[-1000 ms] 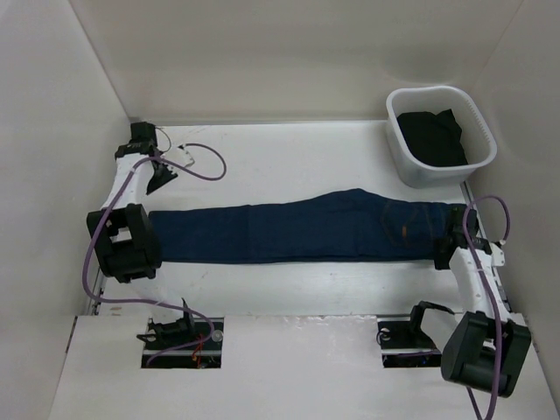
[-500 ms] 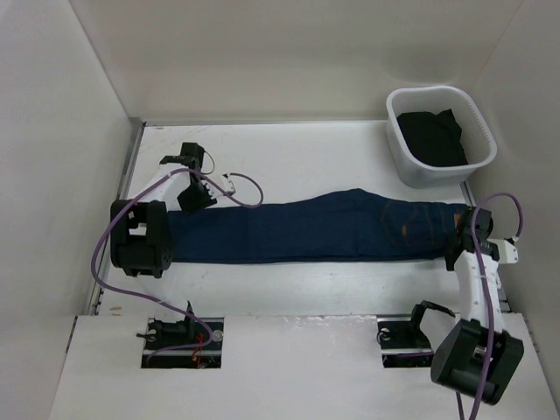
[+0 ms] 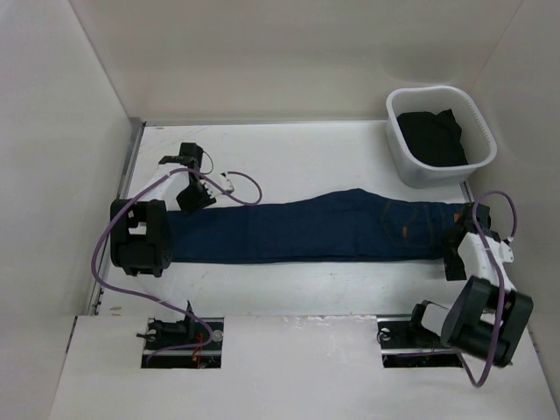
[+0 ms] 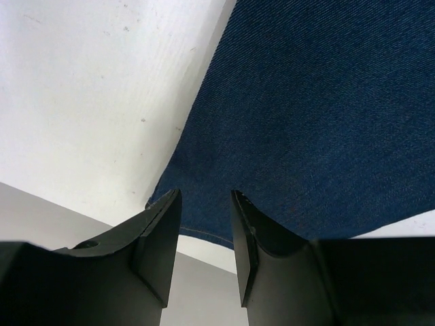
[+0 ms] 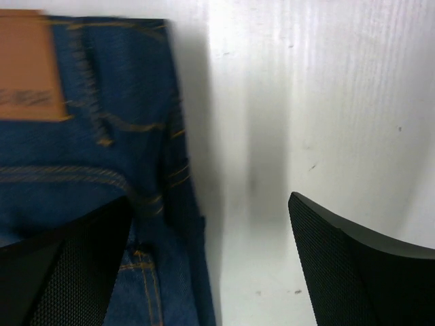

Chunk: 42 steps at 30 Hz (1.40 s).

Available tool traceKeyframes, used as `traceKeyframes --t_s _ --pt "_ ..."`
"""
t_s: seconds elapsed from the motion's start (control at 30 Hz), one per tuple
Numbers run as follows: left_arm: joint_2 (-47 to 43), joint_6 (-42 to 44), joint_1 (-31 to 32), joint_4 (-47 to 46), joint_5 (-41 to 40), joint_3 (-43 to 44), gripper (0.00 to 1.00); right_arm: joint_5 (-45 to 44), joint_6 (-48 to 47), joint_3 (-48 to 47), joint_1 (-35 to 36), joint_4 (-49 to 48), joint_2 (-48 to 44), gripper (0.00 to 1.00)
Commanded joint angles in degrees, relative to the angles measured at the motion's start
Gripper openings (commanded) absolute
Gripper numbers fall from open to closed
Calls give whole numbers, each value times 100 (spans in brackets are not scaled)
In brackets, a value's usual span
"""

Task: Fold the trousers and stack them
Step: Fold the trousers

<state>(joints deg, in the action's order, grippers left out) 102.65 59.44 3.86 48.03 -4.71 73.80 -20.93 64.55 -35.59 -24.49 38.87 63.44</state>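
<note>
The robot will next shift its right gripper slightly outward onto the trousers' near side edge by the waistband and close it, because that edge already runs between the gripper's wide open fingers.
The dark navy trousers lie flat and stretched across the table, leg ends to the left and waistband to the right. My left gripper hovers over the far corner of the leg ends. In the left wrist view its fingers stand a little apart above the hem, with nothing between them. My right gripper is at the waistband end, wide open. In the right wrist view it spans the waistband edge and bare table, with the tan leather patch at the upper left.
A white basket at the back right holds dark clothing. White walls enclose the table on the left, back and right. Purple cables loop off both wrists. The arm bases sit at the near edge.
My right gripper has opened wide and let go of the waistband, and its elbow has swung farther back. My left gripper came down and right to the far corner of the leg ends, then stayed still.
</note>
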Motion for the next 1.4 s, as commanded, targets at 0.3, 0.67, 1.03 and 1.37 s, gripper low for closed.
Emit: traceKeyframes --t_s 0.3,0.67,1.03,1.37 --pt "202 -73 -487 -75 40 178 33 255 83 -1011 -16 -407 1776 65" --pt "124 -55 -908 -75 -83 187 33 475 40 -818 -122 -600 1611 3" --pt "-579 -73 -1330 -40 -91 196 35 -815 -1646 -1283 598 -776 302 0" --pt "-1010 6 -1568 -75 -91 -225 40 -1062 -3518 -994 792 -1215 -1201 0"
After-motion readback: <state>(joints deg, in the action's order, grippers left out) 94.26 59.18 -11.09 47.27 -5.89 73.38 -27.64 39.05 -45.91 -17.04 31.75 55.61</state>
